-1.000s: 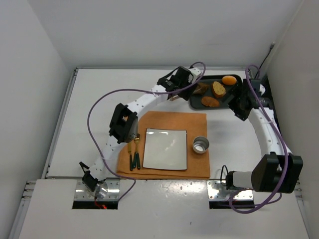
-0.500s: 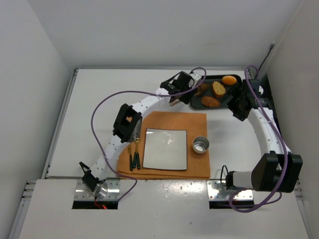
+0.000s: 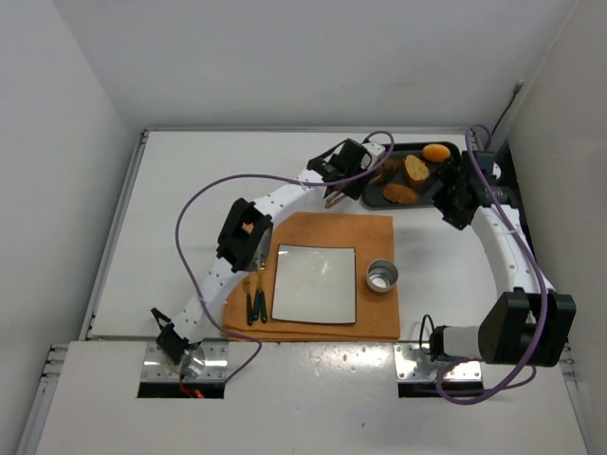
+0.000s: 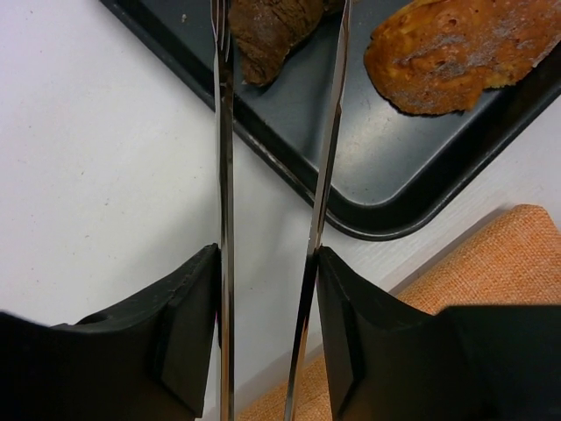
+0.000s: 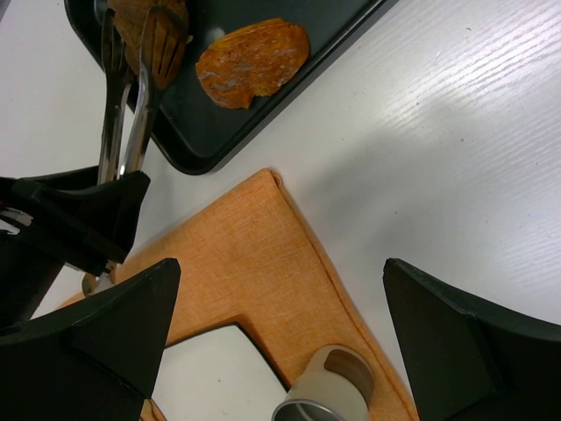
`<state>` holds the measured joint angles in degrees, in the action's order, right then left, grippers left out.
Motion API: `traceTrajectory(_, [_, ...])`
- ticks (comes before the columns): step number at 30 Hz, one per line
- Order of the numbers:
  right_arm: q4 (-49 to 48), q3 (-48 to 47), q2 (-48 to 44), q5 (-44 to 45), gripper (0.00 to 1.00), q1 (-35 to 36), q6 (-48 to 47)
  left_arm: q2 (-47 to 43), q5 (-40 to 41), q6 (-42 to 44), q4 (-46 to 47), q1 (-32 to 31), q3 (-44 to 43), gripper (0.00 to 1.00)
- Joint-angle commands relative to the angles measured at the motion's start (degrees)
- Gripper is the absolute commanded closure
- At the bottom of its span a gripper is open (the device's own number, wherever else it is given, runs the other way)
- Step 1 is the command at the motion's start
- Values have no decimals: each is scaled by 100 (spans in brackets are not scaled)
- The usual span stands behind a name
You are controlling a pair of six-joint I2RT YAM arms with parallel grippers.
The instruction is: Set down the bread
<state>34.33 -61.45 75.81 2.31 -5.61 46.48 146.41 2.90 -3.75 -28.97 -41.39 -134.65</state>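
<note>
The bread goes up with my left gripper next, then comes back and down onto the empty square plate [image 3: 315, 284].
The bread [image 4: 272, 31] is a dark brown croissant at the left end of the black tray [image 4: 368, 149]. It also shows in the top view [image 3: 384, 169] and the right wrist view [image 5: 166, 17]. My left gripper [image 4: 267, 263] is shut on a pair of metal tongs [image 4: 223, 175], whose two blades run forward over the tray's rim. The blade tips sit on either side of the bread, pressed against it. From above, the left gripper [image 3: 346, 161] hangs just left of the tray [image 3: 375, 194]. My right gripper [image 5: 280, 281] stands wide open and holds nothing, by the tray's right end [image 3: 458, 204].
A tan toasted slice [image 4: 456, 48] lies in the tray beside the bread, with a second slice [image 3: 415, 169] and an orange fruit [image 3: 436, 152] further back. On the orange placemat [image 3: 332, 227] are a square plate [image 3: 315, 282], a metal cup [image 3: 381, 276] and cutlery [image 3: 254, 294].
The left arm has shifted slightly right toward the tray. Its fingers have closed, squeezing the tong blades in onto the bread. The right arm has hardly moved.
</note>
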Motion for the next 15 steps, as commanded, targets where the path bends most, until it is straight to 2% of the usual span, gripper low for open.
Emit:
traceTrajectory(1, [-189, 37, 4, -64, 0, -37, -42, -700, -114, -73, 357, -168, -237, 64])
traceTrajectory(4, [-189, 37, -49, -64, 0, -37, -42, -1008, 25, -205, 419, -168, -36, 67])
traceTrajectory(10, [-189, 37, -102, -64, 0, -37, -42, -2422, 597, -442, 770, -168, 1044, 73])
traceTrajectory(15, [-189, 37, -154, -169, 0, -37, -42, -3687, 668, -504, 770, -116, 2713, 76])
